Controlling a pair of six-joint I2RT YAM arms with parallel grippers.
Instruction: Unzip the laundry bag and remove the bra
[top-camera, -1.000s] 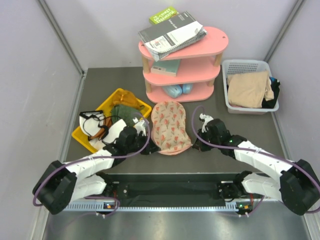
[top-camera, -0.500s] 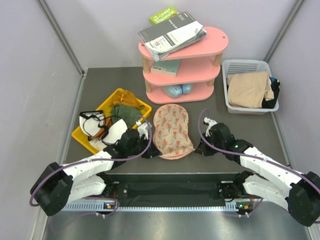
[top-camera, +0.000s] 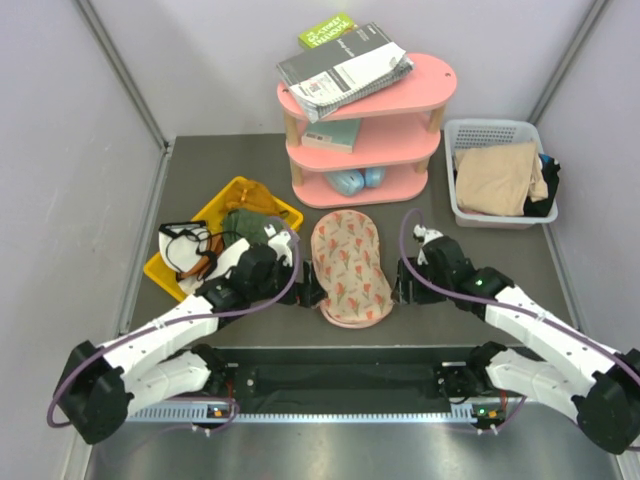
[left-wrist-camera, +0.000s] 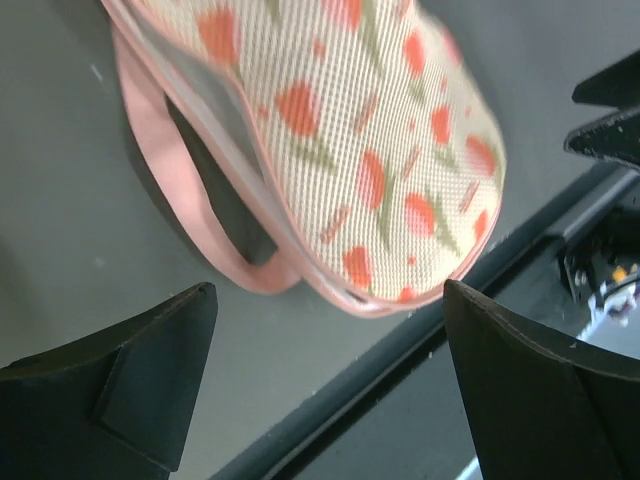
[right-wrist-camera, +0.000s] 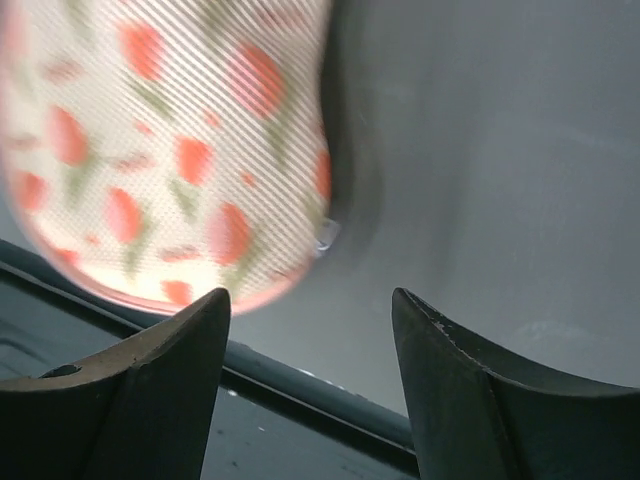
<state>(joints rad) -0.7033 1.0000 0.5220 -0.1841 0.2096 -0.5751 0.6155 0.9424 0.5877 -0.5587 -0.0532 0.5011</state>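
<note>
The printed flap's edge gapes from the bag's rim, so my right gripper should go over the bag toward the pink loop strap, then lower onto that edge.
The laundry bag (top-camera: 352, 266), an oval cream-pink pouch with a red-and-green print, lies flat on the dark table between both arms. Its pink loop strap (left-wrist-camera: 185, 190) trails from its left edge. My left gripper (top-camera: 311, 291) stands open just left of the bag's near end (left-wrist-camera: 385, 130), with nothing between its fingers (left-wrist-camera: 150, 370). My right gripper (top-camera: 404, 286) is open just right of the bag (right-wrist-camera: 170, 140), also holding nothing. A small shiny piece (right-wrist-camera: 326, 236) shows at the bag's right rim. The bra is hidden.
A yellow bin (top-camera: 176, 283) with an olive cloth and dark straps sits at the left. A pink three-tier shelf (top-camera: 430, 85) with books stands behind the bag. A white lattice basket (top-camera: 487, 131) holding beige cloth is at back right. The table's front rail (top-camera: 340, 352) runs close below the bag.
Both grippers were shut at the bag's sides and have now opened and let go. The bag has shifted right and nearer the front edge, turning slightly.
</note>
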